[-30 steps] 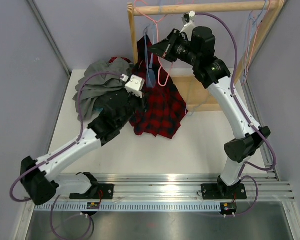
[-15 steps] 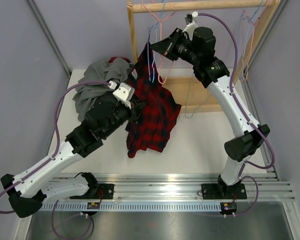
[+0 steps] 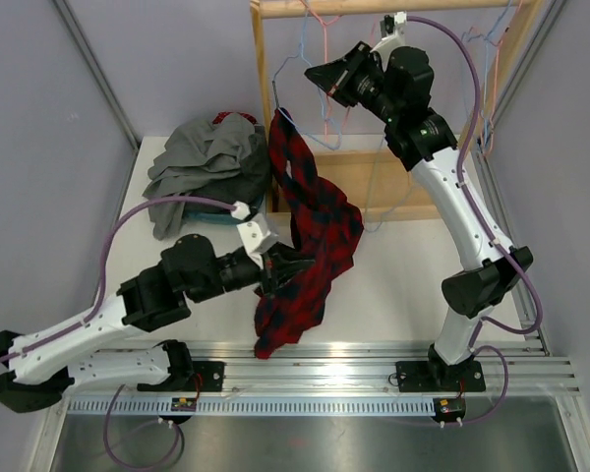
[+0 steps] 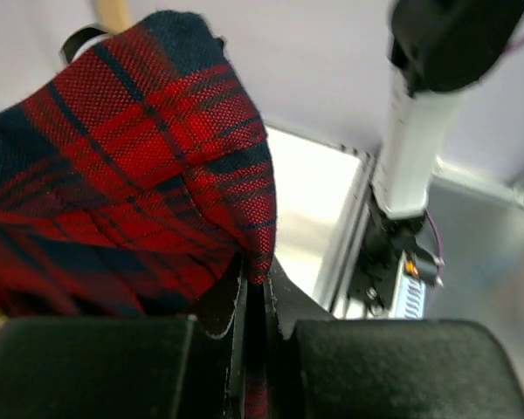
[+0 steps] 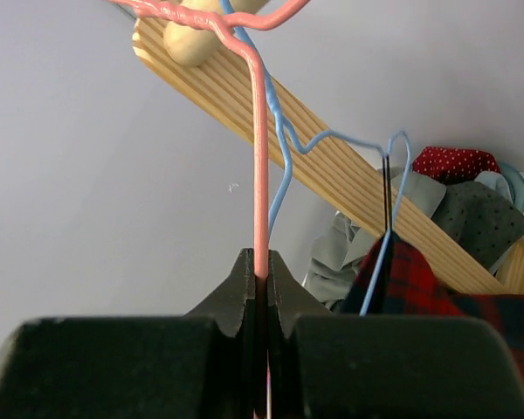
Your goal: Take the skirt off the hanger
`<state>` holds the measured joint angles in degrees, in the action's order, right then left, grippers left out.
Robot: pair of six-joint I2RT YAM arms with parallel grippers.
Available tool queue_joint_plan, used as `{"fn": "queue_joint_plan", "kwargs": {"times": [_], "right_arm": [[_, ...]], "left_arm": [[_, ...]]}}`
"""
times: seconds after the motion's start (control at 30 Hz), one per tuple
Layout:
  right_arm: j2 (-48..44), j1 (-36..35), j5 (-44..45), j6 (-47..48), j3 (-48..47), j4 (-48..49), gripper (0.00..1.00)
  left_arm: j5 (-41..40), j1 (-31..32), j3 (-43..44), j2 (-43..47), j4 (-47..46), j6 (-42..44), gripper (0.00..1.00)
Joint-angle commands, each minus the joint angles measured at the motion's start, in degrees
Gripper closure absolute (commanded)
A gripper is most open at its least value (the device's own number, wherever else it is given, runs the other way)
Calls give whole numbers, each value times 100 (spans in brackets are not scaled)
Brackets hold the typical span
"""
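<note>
The pink wire will be released clear of the skirt (image 3: 315, 216) after my right gripper slides toward the rack bar's bare middle (image 3: 413, 5), to its right in the top view.
The red and dark plaid skirt (image 3: 315, 216) hangs stretched from a blue wire hanger (image 3: 277, 93) by the left post of the wooden rack (image 3: 259, 98), its top corner still at the hanger. My left gripper (image 3: 287, 267) is shut on the skirt's other top corner above the table's front; the left wrist view shows cloth (image 4: 140, 148) pinched between the jaws of this gripper (image 4: 255, 279). My right gripper (image 3: 315, 77) is up at the rack, shut on a pink wire hanger (image 5: 260, 157) with its jaws (image 5: 262, 262) closed round the wire. The blue hanger (image 5: 387, 236) and skirt (image 5: 410, 279) show beside it.
A pile of grey and dark clothes (image 3: 206, 162) lies at the table's back left. More wire hangers (image 3: 492, 59) hang at the rack's right end. The metal rail (image 3: 324, 354) with the arm bases runs along the near edge.
My left gripper has pulled back toward the near edge with the skirt in it, stretching the cloth down and forward. My right gripper has risen with the pink hanger.
</note>
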<state>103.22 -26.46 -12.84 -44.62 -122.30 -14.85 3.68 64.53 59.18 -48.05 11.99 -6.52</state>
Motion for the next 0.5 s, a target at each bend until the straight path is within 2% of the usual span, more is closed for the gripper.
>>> {"fn": "queue_joint_plan", "kwargs": {"times": [0.0,0.1,0.2,0.23,0.33,0.37,0.43,0.47], "right_arm": [[339,132,836,191,-390,167,100],[497,167,818,235,-733,-9,100],[419,194,713,235,-638,-97,100],[288,202,678,252,-568,-79,100],[-98,229,678,278,-199,-97,100],[-205,229,678,296,-67,-53,100],[-538,264,678,322,258,-53,100],[-662,264,669,340,381,-44,100]], "left_arm": [[311,831,586,-406,31,388,100],[-235,1052,525,-591,76,433,100],[-1156,1053,78,-495,-91,389,100],[-1916,1044,-37,-408,-152,380,100],[-3282,817,-520,-319,-425,450,100],[-3286,232,-547,-354,-373,381,100],[-2551,-665,-565,-424,-206,82,100],[-2278,-1549,-565,-529,-171,12,100]]}}
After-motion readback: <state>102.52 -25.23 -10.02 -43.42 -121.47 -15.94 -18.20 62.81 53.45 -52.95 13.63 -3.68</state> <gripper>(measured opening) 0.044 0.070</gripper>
